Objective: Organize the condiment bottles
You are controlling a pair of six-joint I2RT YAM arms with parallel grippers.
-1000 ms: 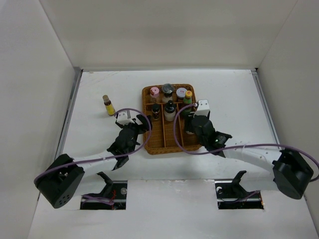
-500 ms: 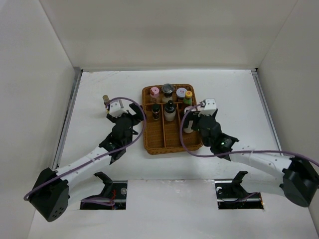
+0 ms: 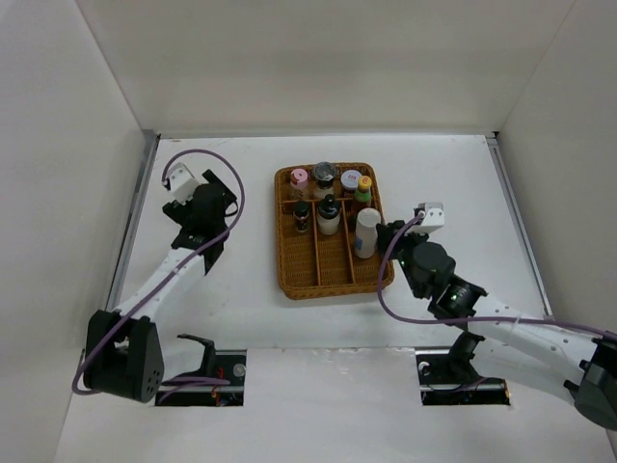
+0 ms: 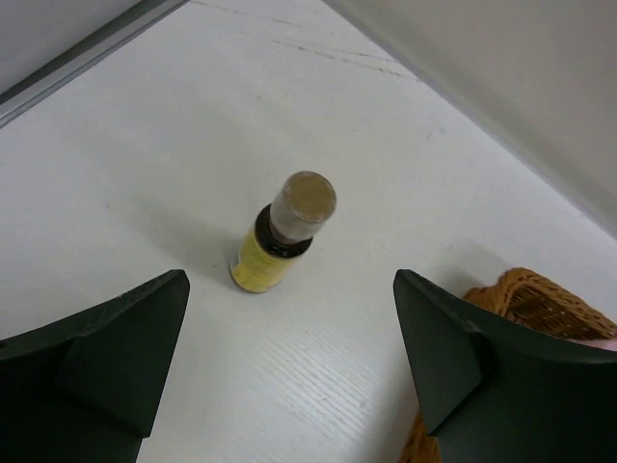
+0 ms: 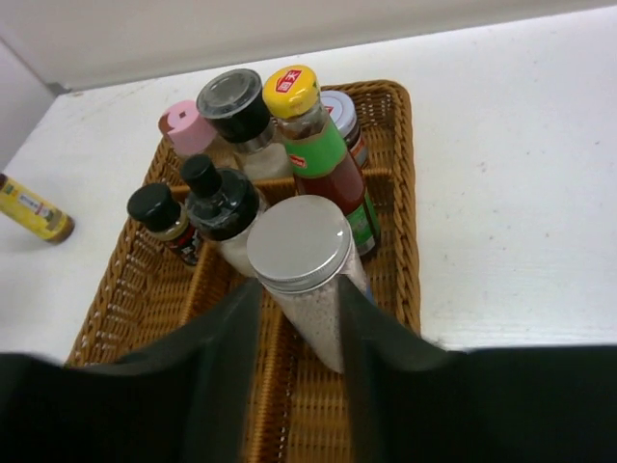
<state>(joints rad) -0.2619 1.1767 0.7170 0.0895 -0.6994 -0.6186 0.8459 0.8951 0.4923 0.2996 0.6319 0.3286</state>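
I will next reach my left gripper outward and down to the yellow-labelled brown bottle standing alone and lower my open fingers around the bottle's upright cap [image 4: 304, 204].
A yellow-labelled brown bottle [image 4: 278, 236] stands alone on the white table, just ahead of my left gripper [image 4: 289, 289], which is open and empty. In the top view that gripper [image 3: 214, 198] hides it; it also shows in the right wrist view [image 5: 34, 214]. A silver-lidded jar [image 5: 301, 243] [image 3: 366, 231] stands in the right compartment of the wicker tray [image 3: 333, 280]. My right gripper [image 5: 299, 289] [image 3: 388, 234] flanks it with jaws open. Behind it stand the yellow-capped red-green bottle [image 5: 291, 90], a pink-lidded jar [image 5: 186, 123] and black-capped bottles [image 5: 214, 198].
The tray's near halves hold nothing but bare wicker [image 5: 135, 309]. Its corner shows at the right of the left wrist view [image 4: 525, 294]. A metal strip [image 3: 145, 193] runs along the table's left edge below the side wall, close to the left gripper.
The right gripper set the silver-lidded jar down in the tray and drew back to the right. The left arm swung from the tray's left side up to the yellow-labelled bottle.
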